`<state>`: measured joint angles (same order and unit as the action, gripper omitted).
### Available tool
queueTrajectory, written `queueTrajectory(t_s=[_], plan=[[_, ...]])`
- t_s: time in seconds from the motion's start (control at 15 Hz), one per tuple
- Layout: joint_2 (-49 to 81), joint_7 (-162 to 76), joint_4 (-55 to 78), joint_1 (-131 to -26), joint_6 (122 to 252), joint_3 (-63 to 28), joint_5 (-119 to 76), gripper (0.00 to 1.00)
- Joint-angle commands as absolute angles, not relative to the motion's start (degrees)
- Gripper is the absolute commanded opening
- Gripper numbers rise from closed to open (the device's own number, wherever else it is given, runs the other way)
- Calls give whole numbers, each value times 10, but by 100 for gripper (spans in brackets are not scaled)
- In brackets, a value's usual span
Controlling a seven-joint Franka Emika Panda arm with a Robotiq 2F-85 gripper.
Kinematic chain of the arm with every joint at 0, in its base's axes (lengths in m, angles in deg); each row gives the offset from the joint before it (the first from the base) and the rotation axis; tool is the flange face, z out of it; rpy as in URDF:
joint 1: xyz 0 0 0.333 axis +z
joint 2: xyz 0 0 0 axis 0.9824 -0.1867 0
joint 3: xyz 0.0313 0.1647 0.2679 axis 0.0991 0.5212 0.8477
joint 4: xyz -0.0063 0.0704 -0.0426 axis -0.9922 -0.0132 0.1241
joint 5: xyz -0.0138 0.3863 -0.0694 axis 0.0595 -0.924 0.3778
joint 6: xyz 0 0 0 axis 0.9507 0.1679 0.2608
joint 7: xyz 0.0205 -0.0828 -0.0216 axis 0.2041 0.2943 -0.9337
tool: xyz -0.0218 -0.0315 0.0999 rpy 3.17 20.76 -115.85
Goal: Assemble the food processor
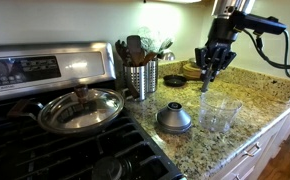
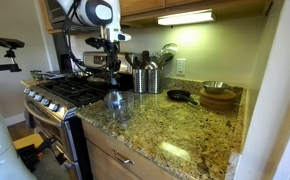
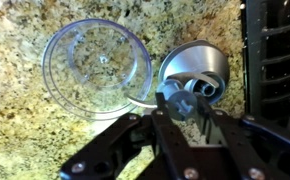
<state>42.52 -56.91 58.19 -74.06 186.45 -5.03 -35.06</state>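
Note:
The spindle piece (image 3: 177, 98) goes to the left in the wrist view and down to the clear bowl's empty middle (image 3: 95, 67) next, and my gripper releases it there.
The food processor lies in two parts on the granite counter. The dark grey dome top (image 1: 175, 118) stands beside the clear plastic bowl (image 1: 220, 112). In the wrist view the bowl (image 3: 95, 68) is at the left and the dome (image 3: 197, 72) at the right. My gripper (image 1: 209, 68) hangs above and behind them and is shut on a small grey-blue spindle piece (image 3: 177, 98) with a cross-shaped end. The piece hangs down from the fingers (image 1: 205, 86). In an exterior view the gripper (image 2: 113, 62) is above the two parts (image 2: 115, 100).
A wide steel pan with a shiny steel lid (image 1: 80, 108) sits on the gas stove (image 1: 45, 140). A perforated utensil holder (image 1: 140, 78) stands behind the dome. A small black pan (image 2: 178, 96) and a metal bowl on round wooden boards (image 2: 220, 97) lie further along the counter.

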Motion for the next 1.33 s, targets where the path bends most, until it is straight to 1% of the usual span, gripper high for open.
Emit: queueTrajectory(t_s=[0.0,0.67,1.27], plan=[[430,-604,590,-761,1871,-67,-339,13],[399,-643,624,-786,1890,-87,-330,13],[327,-637,625,-782,1940,-98,-340,13]])
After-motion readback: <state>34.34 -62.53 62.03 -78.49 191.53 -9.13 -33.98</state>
